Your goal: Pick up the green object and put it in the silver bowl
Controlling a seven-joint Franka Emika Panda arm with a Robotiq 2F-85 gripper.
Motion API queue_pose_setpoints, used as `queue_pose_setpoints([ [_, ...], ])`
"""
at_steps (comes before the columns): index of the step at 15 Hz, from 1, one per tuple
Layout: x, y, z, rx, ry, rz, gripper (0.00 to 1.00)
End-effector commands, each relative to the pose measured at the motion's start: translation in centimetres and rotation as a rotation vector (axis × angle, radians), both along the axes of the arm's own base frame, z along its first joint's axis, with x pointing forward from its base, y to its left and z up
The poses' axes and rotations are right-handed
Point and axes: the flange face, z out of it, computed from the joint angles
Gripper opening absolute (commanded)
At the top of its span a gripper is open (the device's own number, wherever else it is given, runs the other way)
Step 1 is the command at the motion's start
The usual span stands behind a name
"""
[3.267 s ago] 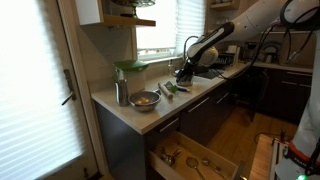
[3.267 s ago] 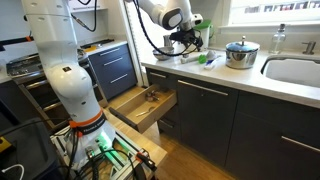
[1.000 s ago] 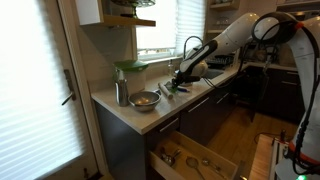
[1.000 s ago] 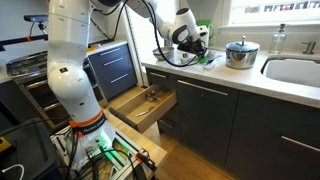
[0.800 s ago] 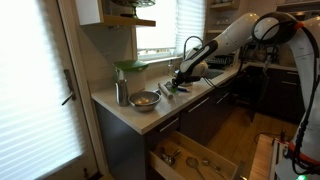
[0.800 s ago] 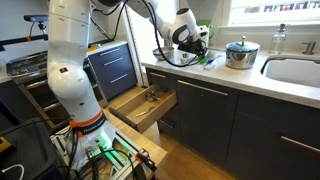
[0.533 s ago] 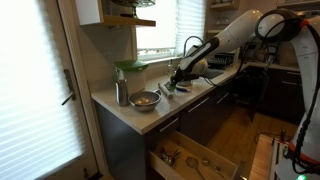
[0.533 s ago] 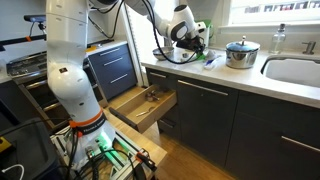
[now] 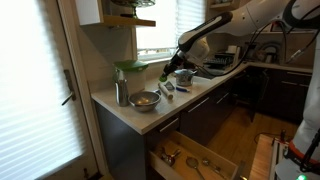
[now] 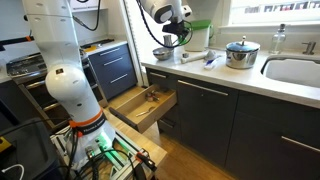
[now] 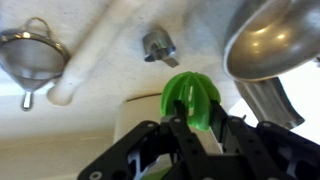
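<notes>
The silver bowl is below my gripper and off to the side. I will move my gripper to the right in the wrist view, lower it over the bowl's hollow and let go.
In the wrist view my gripper is shut on the green object, a small ribbed bright-green piece held between the two black fingers above the pale counter. The silver bowl shows at the upper right of that view, off to the side of the green object. In an exterior view the gripper hangs above the counter with the green object in it, up and to the right of the silver bowl. In an exterior view the gripper hovers just above and beside the silver bowl.
A tall metal cup and a white container with a pale-green lid stand behind the bowl. A steel pot and a sink lie further along. A drawer stands open below. A small strainer lies on the counter.
The gripper has risen off the counter with the green object in it and moved toward the silver bowl. Its jaws have closed on the green object.
</notes>
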Motion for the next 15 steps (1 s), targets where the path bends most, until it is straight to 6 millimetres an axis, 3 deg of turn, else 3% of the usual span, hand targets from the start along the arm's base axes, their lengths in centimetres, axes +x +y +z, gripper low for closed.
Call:
queue_pose_setpoints([
  [1,-2.0,3.3,1.5,0.099,-0.013,0.186,0.07],
  [3,-2.2,4.7,1.4,0.165,-0.004,0.296,0.07],
  [8,-1.9,6.8,-2.0,0.301,0.084,0.548,0.07],
  [15,0.4,7.0,-5.1,0.253,0.071,0.522,0.07],
])
